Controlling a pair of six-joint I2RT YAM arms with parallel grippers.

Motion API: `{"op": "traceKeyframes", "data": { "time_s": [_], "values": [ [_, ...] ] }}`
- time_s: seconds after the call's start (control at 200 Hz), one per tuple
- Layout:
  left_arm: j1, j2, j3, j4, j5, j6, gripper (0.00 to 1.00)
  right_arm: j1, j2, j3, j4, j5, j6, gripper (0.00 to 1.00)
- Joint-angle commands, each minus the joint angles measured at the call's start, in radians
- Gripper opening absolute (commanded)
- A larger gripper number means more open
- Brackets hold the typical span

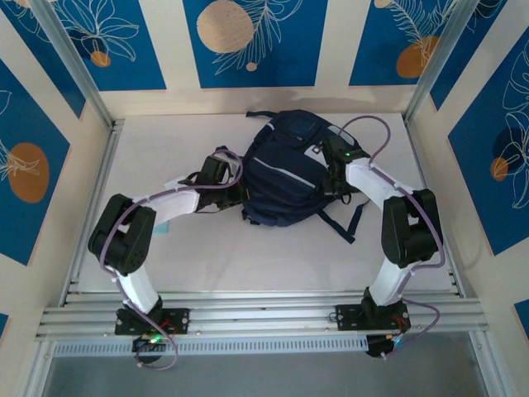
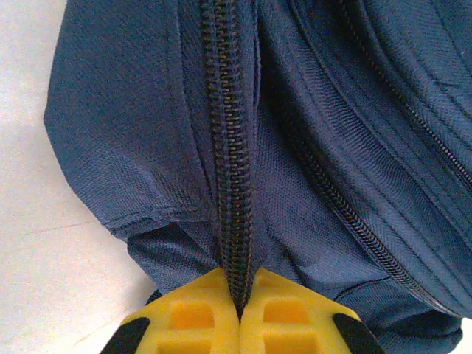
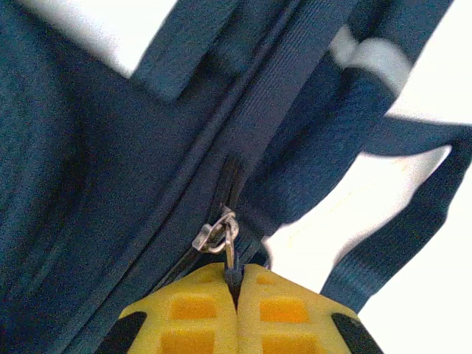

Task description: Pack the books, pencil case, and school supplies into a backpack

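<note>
My right gripper will next move the dark tab a little outward along the zipper to its end just outward, then let go.
The navy backpack lies in the middle of the white table, front side up, straps trailing to the near right. My left gripper is at its left side. In the left wrist view the gripper has its yellow fingers shut on the closed black zipper seam. My right gripper is at the bag's right side. It is shut on the dark tab of the metal zipper pull. The books, pencil case and school supplies are hidden.
Dark straps lie on the table by the right arm. Patterned blue-and-cream walls and metal posts close in the table on three sides. A rail frame runs along the near edge.
</note>
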Motion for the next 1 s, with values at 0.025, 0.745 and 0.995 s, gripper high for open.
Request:
{"op": "traceKeyframes", "data": {
  "time_s": [0.025, 0.745, 0.995],
  "values": [
    [0.048, -0.045, -0.03, -0.05, -0.08, 0.036, 0.0, -0.099, -0.015, 0.048, 0.045, 0.106, 0.003, 0.0],
    [0.07, -0.09, -0.056, -0.071, -0.013, 0.05, 0.0, -0.126, -0.062, 0.003, 0.13, -0.089, -0.025, 0.04],
    [0.005, -0.09, -0.058, -0.005, 0.049, 0.01, 0.0, -0.051, -0.174, -0.036, 0.066, -0.193, 0.053, 0.45]
  ]
}}
